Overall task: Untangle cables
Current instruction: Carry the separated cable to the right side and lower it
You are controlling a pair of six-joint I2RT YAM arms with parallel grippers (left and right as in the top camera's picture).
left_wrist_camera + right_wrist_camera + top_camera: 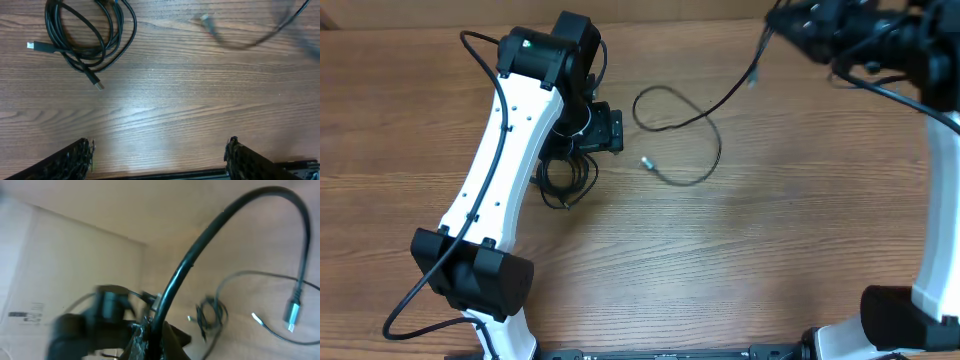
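Observation:
The long cable goes down and back in my right gripper over the bare wood away from the bundle (792, 148) next. It already runs clear of the coils, so my gripper then releases it.
A coiled bundle of thin black cables (566, 178) (85, 35) lies on the wooden table, with two plug ends sticking out of it. My left gripper (596, 132) (160, 146) hovers just beside the bundle, open, with only bare wood between its fingers (70, 160). One separate long cable (692, 120) (200, 255) loops across the table, its metal tip (647, 162) lying on the wood. It rises to my right gripper (790, 25) (157, 335), which is shut on it high at the back right. That cable's other plug end (292, 312) dangles free.
The table (740, 260) is brown wood grain. The white left arm (500, 160) leans over its left half. The right arm's upright (938, 200) stands along the right edge. A pale board (60, 270) lies beyond the table's far edge.

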